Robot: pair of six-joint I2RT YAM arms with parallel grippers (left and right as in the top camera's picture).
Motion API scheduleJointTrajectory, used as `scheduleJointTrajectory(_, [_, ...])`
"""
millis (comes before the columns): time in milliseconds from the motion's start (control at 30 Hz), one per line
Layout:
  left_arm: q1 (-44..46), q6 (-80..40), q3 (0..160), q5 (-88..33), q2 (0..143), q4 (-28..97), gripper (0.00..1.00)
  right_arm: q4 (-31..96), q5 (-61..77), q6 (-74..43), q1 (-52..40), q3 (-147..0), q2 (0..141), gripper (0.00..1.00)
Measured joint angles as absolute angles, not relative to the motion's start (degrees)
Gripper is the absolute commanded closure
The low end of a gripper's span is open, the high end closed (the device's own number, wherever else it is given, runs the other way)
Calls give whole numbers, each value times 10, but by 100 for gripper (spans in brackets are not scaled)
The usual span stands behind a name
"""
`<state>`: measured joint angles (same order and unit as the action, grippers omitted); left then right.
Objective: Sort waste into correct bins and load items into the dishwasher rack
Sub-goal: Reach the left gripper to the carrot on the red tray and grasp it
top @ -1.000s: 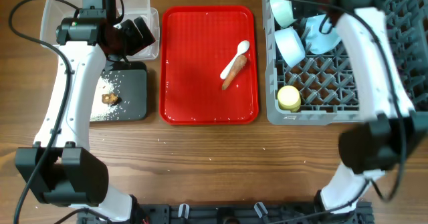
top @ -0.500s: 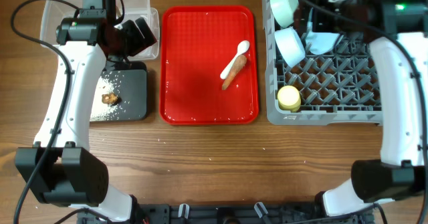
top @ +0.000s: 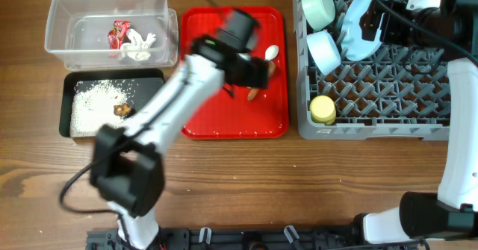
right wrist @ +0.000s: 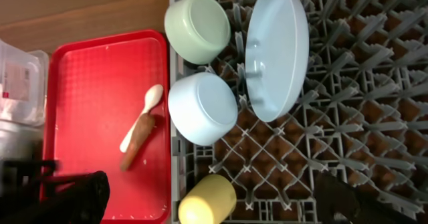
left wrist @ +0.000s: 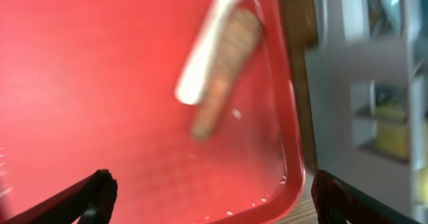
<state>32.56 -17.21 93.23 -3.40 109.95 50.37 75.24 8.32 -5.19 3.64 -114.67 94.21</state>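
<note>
The orange-brown carrot (left wrist: 224,70) lies below my left gripper, so I will next lower my open fingers around its narrow end (left wrist: 206,122), which sticks out past the white spoon's handle.
My left gripper (top: 250,72) is open and empty above the red tray, just over the orange-brown stick (left wrist: 224,70) and white spoon (left wrist: 207,50), which lie together. Its fingers (left wrist: 214,204) stand wide apart. My right gripper (top: 396,26) is open and empty over the grey rack (top: 373,93); its fingers (right wrist: 214,207) are spread. The rack holds the light-blue plate (right wrist: 277,50) on edge, the light-blue bowl (right wrist: 202,108), the pale green bowl (right wrist: 197,27) and the yellow cup (right wrist: 207,200). The clear tub (top: 104,11) holds the wrapper (top: 118,35) and paper scrap (top: 138,45). The black tray (top: 149,104) holds rice (top: 93,101) and the brown chunk (top: 122,110).
The flat red serving tray (top: 209,108) lies between the bins and the rack, with a few rice grains at its front rim. The rack's wall stands close to the tray's right edge. Bare wooden table (top: 239,175) runs along the front.
My left arm has swung from over the clear tub to the red tray, above the spoon and stick, uncovering both bins. My right gripper has drawn back to the right from the plate.
</note>
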Motion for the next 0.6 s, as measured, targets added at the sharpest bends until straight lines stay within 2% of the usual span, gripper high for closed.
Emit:
scheduleJointTrajectory(167, [387,-151,932,6,1178,449,7,761,79,-52,36,-1147,942,0])
scheduleJointTrajectory(600, [391,-107,932,28,1261,325,10,773,77,-52,36,-1147,942,0])
